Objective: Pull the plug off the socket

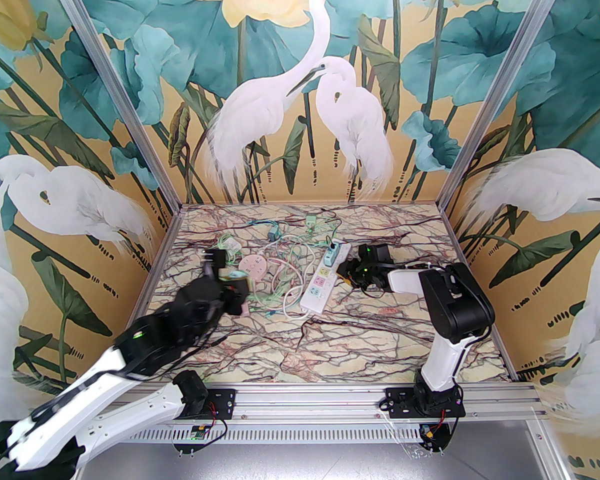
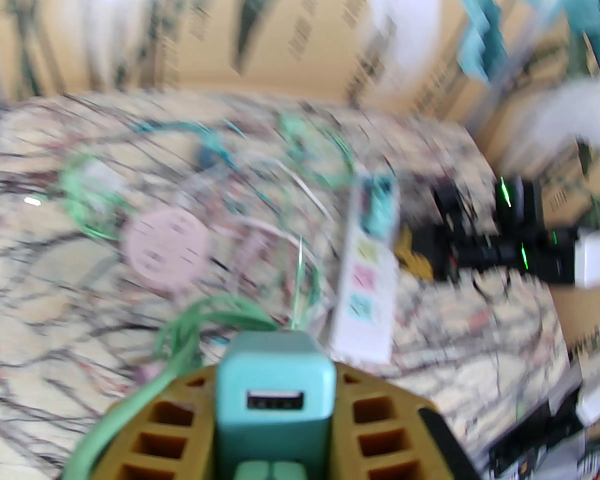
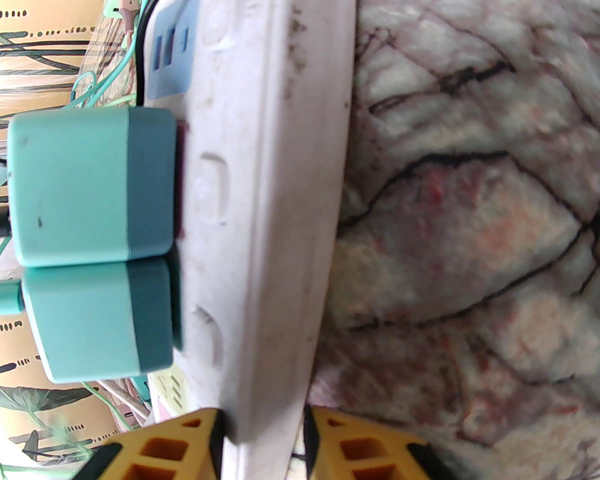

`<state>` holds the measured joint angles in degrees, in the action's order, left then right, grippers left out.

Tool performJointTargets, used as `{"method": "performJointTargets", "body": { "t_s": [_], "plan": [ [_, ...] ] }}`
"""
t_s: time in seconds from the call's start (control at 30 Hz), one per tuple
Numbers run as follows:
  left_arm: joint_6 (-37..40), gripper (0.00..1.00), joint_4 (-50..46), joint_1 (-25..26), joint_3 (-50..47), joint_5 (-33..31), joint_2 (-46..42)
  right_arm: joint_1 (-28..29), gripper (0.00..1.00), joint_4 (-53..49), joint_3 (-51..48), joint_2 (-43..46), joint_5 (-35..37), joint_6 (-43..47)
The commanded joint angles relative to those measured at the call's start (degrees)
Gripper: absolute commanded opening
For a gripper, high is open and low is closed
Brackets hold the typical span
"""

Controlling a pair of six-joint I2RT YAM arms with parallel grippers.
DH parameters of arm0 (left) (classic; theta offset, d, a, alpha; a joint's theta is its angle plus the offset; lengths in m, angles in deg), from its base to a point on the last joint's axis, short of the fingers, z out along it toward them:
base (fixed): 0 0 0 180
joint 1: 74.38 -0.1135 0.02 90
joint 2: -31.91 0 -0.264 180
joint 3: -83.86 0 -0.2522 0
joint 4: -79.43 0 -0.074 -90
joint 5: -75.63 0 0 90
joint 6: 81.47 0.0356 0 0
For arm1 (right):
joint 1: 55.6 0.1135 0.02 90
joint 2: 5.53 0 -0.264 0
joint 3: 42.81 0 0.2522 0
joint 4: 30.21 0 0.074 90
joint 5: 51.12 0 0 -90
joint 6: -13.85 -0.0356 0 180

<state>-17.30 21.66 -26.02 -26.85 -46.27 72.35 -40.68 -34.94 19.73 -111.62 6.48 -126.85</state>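
The left gripper should next swing the plug over the bare tabletop farther from the socket strip [image 1: 322, 280], lower the plug and release it, since that spot lies below, clear of the tangle.
My left gripper [image 2: 275, 438] is shut on a teal plug [image 2: 275, 393] with a USB port on its end and a green cable trailing left. That plug hangs in the air, apart from the white socket strip [image 2: 365, 288]. Seen from above, the left gripper [image 1: 232, 280] is left of the strip [image 1: 322, 280], and the arm is blurred. My right gripper [image 1: 347, 268] is shut on the strip's right edge. The right wrist view has the strip's side [image 3: 260, 193] between my yellow fingers [image 3: 360, 448]. Two teal plugs [image 3: 90, 183] sit in the strip side by side.
A round pink socket [image 1: 254, 267] lies left of the strip. Around it is a tangle of green, white and pink cables [image 1: 290, 253]. Small green adapters [image 1: 311, 221] lie near the back wall. The near half of the marbled table [image 1: 330, 348] is bare.
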Motion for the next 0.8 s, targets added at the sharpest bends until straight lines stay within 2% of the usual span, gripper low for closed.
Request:
{"method": "performJointTargets", "body": {
  "t_s": [0.0,0.2,0.33,0.43,0.53,0.67,0.73,0.77],
  "plan": [
    [-1.2,0.08,-5.0,-0.7,2.8,-9.0,0.5,0.8,0.34,-6.8,-1.7,-2.5,6.0,1.5],
    [-1.3,0.11,-7.2,-3.2,6.2,-14.4,3.1,0.9,0.34,-6.8,-1.6,-2.5,6.1,1.5],
    [-2.7,0.12,-5.1,-7.9,3.6,-12.9,4.6,1.0,0.34,-6.8,-1.6,-2.6,6.0,1.5],
    [-2.9,0.13,-1.9,-13.2,0.8,-9.4,6.8,1.0,0.34,-6.8,-1.6,-2.5,5.9,1.5],
    [-2.6,0.14,1.2,-20.2,-2.0,-6.0,9.7,1.1,0.34,-6.9,-1.7,-2.2,6.0,1.6],
    [-5.0,0.1,4.1,-30.6,-4.5,0.0,14.3,1.1,0.34,-7.0,-1.8,-2.0,6.1,1.7],
    [-7.5,0.09,3.7,-33.9,-4.8,0.5,17.3,1.0,0.34,-7.0,-1.8,-1.9,5.9,1.6],
    [-8.3,0.12,4.0,-35.1,-5.0,0.4,19.0,1.1,0.34,-7.0,-1.8,-1.9,5.9,1.7]
  ]
}}
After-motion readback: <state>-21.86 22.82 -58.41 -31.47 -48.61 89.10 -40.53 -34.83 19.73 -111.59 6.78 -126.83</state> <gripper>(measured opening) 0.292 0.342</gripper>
